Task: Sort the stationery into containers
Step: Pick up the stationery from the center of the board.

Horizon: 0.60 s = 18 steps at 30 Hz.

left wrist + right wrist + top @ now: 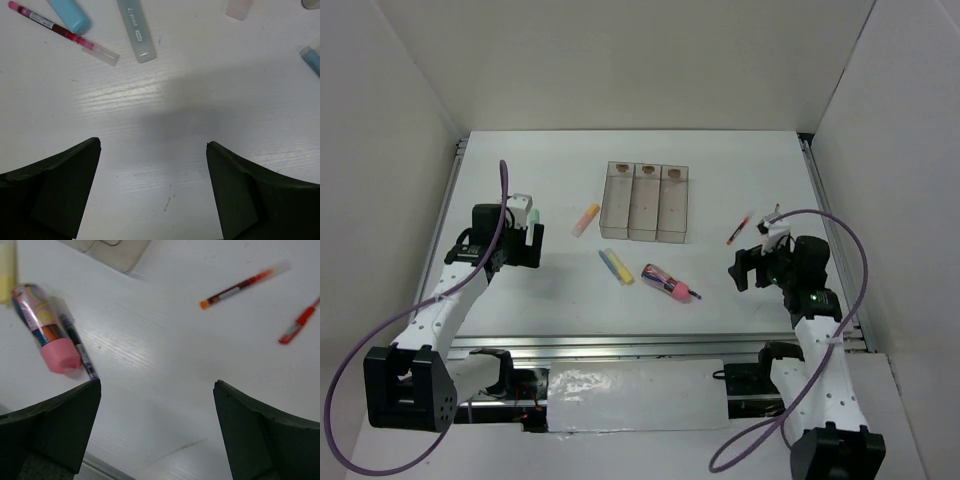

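Observation:
The clear, pink-capped bottle of coloured pens is lying at a slant. Next I need to move my right gripper to the left in the top view, turn it and lower it onto the bottle's printed body (662, 280) (45, 320).
The containers (645, 202), three clear narrow bins joined side by side, stand at the table's middle back; one corner (112, 251) shows in the right wrist view. Stationery lies loose: an orange-yellow marker (585, 220), a yellow and a blue marker (615, 266), a clear, pink-capped bottle of coloured pens with a dark purple pen (77, 345) beside it, and thin red pens (240, 287) (300, 322). My left gripper (534, 246) (153, 145) is open over bare table, with a red pen (60, 31), blue marker (70, 14) and pale teal marker (136, 30) ahead. My right gripper (741, 268) (157, 384) is open, empty.
White walls enclose the table on three sides. A metal rail (620, 345) runs along the near edge, by both arm bases. A pale pink item (239, 7) and a light blue one (311, 57) lie at the edges of the left wrist view.

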Available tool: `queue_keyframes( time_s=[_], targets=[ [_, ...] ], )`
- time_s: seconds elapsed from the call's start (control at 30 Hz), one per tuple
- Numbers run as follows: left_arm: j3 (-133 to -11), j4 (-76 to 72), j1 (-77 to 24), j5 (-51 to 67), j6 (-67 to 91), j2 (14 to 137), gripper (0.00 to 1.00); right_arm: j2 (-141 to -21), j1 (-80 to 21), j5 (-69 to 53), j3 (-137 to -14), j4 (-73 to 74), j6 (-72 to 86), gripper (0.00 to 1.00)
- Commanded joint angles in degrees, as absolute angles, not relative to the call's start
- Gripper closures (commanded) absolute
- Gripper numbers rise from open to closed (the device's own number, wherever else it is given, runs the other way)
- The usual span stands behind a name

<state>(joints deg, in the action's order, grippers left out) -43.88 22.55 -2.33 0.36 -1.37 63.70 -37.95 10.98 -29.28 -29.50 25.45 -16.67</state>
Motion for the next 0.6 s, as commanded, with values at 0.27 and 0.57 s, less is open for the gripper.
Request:
queue_keyframes(
  time_s=[0.27,0.57],
  targets=[
    [-45.4,22.1,-2.0,3.5,-3.5,63.3,0.01,-55.4,-14.7,-21.4,-42.1,23.8,-18.7,0.06],
    [-45.7,22.6,-1.8,3.4,-3.8,64.4,0.01,-76.5,-29.9,-15.7,-54.9,25.0,-20.5,0.25]
  ],
)
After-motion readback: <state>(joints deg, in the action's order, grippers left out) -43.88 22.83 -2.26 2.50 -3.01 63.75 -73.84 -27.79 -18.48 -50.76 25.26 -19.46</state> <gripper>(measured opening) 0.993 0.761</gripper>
